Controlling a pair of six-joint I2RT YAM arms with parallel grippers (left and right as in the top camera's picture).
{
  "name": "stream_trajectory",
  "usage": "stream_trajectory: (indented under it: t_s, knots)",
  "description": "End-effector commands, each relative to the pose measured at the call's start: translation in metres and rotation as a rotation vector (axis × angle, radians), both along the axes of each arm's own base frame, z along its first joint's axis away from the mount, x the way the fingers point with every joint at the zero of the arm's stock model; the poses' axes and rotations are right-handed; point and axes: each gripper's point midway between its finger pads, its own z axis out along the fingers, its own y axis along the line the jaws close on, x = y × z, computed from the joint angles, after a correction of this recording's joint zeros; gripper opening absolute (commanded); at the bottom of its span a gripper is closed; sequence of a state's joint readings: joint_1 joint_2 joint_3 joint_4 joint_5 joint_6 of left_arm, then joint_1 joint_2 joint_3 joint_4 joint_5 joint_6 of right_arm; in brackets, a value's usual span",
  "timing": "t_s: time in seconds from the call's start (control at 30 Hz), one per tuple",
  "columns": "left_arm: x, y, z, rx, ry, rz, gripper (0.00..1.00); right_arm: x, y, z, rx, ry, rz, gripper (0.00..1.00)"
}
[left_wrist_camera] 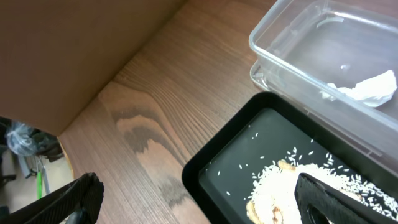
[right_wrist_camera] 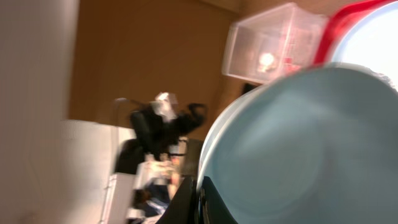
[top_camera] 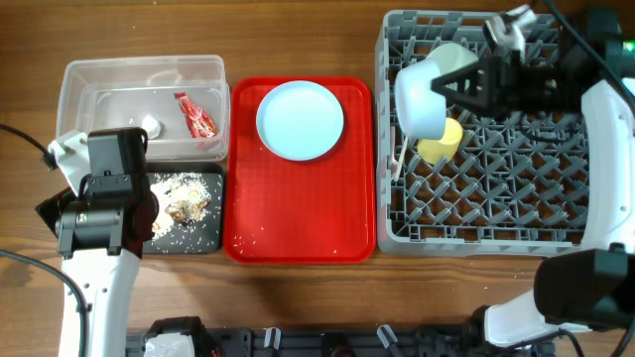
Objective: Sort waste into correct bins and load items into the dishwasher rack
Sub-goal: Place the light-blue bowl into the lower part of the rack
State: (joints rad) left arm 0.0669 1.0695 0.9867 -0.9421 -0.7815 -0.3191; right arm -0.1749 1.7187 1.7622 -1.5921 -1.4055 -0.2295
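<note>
The rack's near corner (top_camera: 451, 202) by the red tray is empty, so I need to move my right gripper back past the yellow cup (top_camera: 443, 142) and down next to let go of the bowl there.
My right gripper (top_camera: 458, 84) is shut on the rim of the pale blue-green bowl (top_camera: 424, 99) and holds it tilted over the grey dishwasher rack (top_camera: 496, 213); the bowl (right_wrist_camera: 298, 143) fills the right wrist view. The yellow cup (top_camera: 443, 142) lies in the rack beside it, and white cutlery (top_camera: 396, 164) stands at the rack's left edge. The light blue plate (top_camera: 300, 120) sits on the red tray (top_camera: 298, 223). The clear tub (top_camera: 119, 74) holds the red-and-white wrapper (top_camera: 195, 114) and white tissue (left_wrist_camera: 367, 88). The black tray (left_wrist_camera: 217, 168) holds food scraps and rice (top_camera: 186, 201). My left gripper (left_wrist_camera: 199, 202) is open above the black tray's corner.
The wooden table (left_wrist_camera: 155, 106) extends left of the black tray. The left arm (top_camera: 99, 213) covers the black tray's left part. The right arm (top_camera: 605, 129) reaches over the rack's right side.
</note>
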Motion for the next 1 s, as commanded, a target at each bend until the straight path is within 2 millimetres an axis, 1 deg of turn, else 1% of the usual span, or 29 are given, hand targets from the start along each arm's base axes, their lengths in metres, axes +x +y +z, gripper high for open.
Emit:
stream_trajectory:
  t_s: [0.0,0.03,0.1,0.17,0.2,0.27,0.33,0.5,0.67,0.73,0.8,0.87,0.9,0.93,0.97]
  knots:
    - [-0.001,0.003,0.004,0.015,-0.005,0.011,1.00,0.006,-0.029,-0.019,0.171,-0.083,-0.093,0.04]
    - [-0.001,0.003,0.004,0.015,-0.005,0.011,1.00,0.004,-0.034,-0.032,0.186,-0.043,-0.116,0.04]
    - [-0.001,0.003,0.004,0.015,-0.005,0.011,1.00,-0.002,-0.046,-0.063,0.225,0.032,-0.181,0.04]
    - [-0.001,0.003,0.004,0.015,-0.005,0.011,1.00,-0.009,-0.057,-0.084,0.239,0.081,-0.231,0.04]
    - [-0.001,0.003,0.004,0.015,-0.005,0.011,1.00,-0.015,-0.066,-0.099,0.240,0.117,-0.270,0.04]
    - [-0.001,0.003,0.004,0.015,-0.005,0.011,1.00,-0.024,-0.077,-0.118,0.204,0.148,-0.302,0.04]
    - [-0.001,0.003,0.004,0.015,-0.005,0.011,1.00,-0.033,-0.082,-0.132,0.160,0.178,-0.299,0.04]
    - [-0.001,0.003,0.004,0.015,-0.005,0.011,1.00,-0.042,-0.081,-0.143,0.106,0.171,-0.271,0.04]
    - [0.000,0.003,0.004,0.015,-0.005,0.011,1.00,-0.063,-0.070,-0.166,0.094,0.191,-0.240,0.04]
    - [0.000,0.003,0.004,0.015,-0.005,0.011,1.00,-0.074,-0.064,-0.181,0.105,0.219,-0.239,0.04]
    - [-0.001,0.003,0.004,0.015,-0.005,0.011,1.00,-0.077,-0.062,-0.187,0.103,0.226,-0.238,0.04]
    - [0.000,0.003,0.004,0.015,-0.005,0.011,1.00,-0.077,-0.064,-0.188,0.102,0.222,-0.245,0.06]
    - [0.000,0.003,0.004,0.015,-0.005,0.011,1.00,-0.077,-0.065,-0.188,0.099,0.224,-0.247,0.09]
    - [0.000,0.003,0.004,0.015,-0.005,0.011,1.00,-0.078,-0.068,-0.190,0.086,0.233,-0.247,0.21]
    - [0.000,0.003,0.004,0.015,-0.005,0.011,1.00,-0.080,-0.071,-0.193,0.067,0.252,-0.246,0.29]
